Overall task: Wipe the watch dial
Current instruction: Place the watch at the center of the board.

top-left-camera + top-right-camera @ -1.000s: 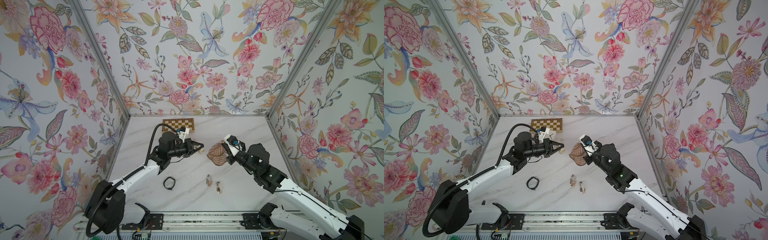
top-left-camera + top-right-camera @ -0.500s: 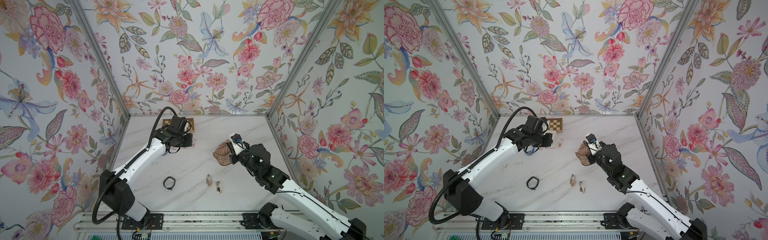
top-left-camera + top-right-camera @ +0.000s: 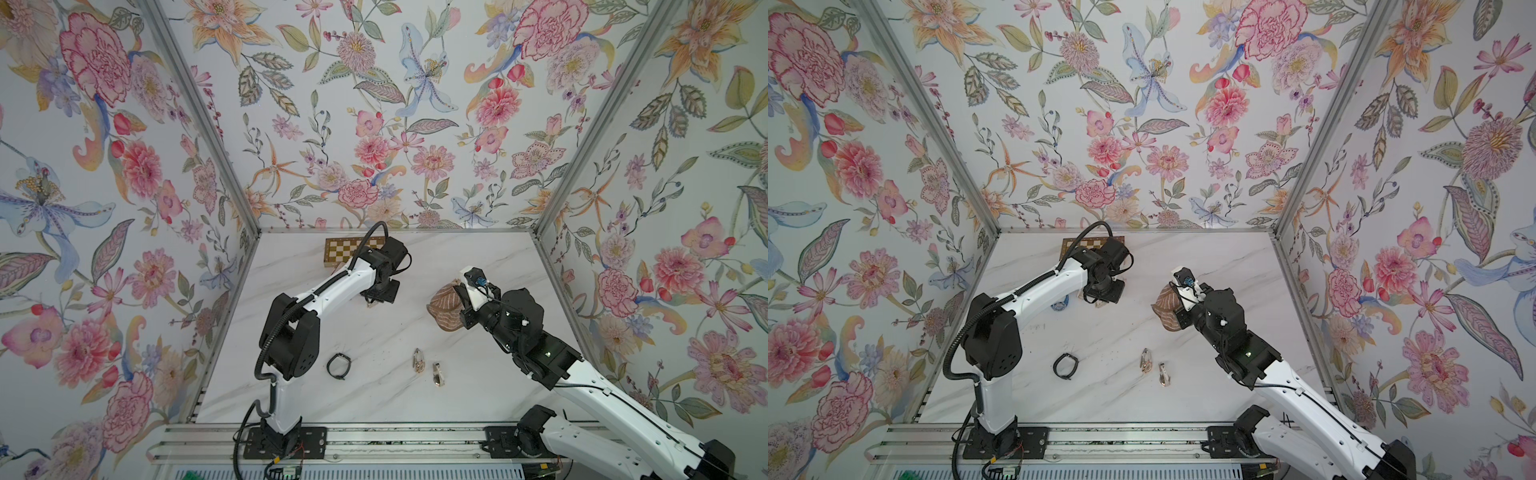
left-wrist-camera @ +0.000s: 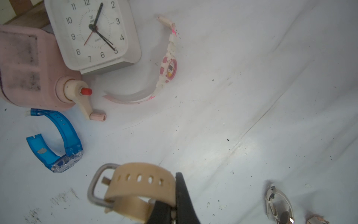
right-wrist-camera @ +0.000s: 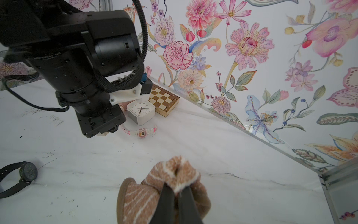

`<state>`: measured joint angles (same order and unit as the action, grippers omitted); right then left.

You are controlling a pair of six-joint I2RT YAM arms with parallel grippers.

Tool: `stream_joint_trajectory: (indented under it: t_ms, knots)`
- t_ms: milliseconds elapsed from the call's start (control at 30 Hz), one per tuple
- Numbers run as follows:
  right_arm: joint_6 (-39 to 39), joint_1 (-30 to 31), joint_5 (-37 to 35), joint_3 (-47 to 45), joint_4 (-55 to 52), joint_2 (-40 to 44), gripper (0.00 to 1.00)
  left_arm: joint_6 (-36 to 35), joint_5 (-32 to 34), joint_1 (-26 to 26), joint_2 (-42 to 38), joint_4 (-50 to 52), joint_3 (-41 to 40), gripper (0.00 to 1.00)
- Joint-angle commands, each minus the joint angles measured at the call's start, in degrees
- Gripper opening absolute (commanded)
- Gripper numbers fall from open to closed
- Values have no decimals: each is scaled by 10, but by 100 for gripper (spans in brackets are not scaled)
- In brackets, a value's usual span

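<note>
I will next carry the strap outward with my left gripper, lower it onto the open marble beside the pink-and-white watch and let it go.
My left gripper is shut on the beige strap of a watch, whose metal buckle sticks out to one side. The dial is hidden from the left wrist view. In both top views only a beige bit of the watch shows under the downward-pointing left gripper, just above the marble table. My right gripper is shut on a bunched brown cloth with white stripes, held to the right of the watch and apart from it.
Near the left gripper lie a white alarm clock, a pink crank device, a pink-and-white watch and a blue watch. A chessboard sits at the back. A black watch and two small watches lie nearer the front.
The left arm has swung back and lowered, turning its gripper from pointing right to pointing down with the watch. The right arm and cloth have shifted slightly right.
</note>
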<state>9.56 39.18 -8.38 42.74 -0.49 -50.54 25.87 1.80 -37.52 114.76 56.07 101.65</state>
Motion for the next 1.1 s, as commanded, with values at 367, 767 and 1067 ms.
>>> stream_joint_trajectory:
  t_ms: [367,767,1067]
  knots:
    - [4,-7,-30,0,-23,50,0,-38,-16,-19,258,111,382,0]
    - [-1,-12,-29,-7,-43,63,0,-36,-56,-22,289,40,396,0]
    - [-8,-12,-13,-6,-52,65,0,-44,-82,-22,297,8,378,0]
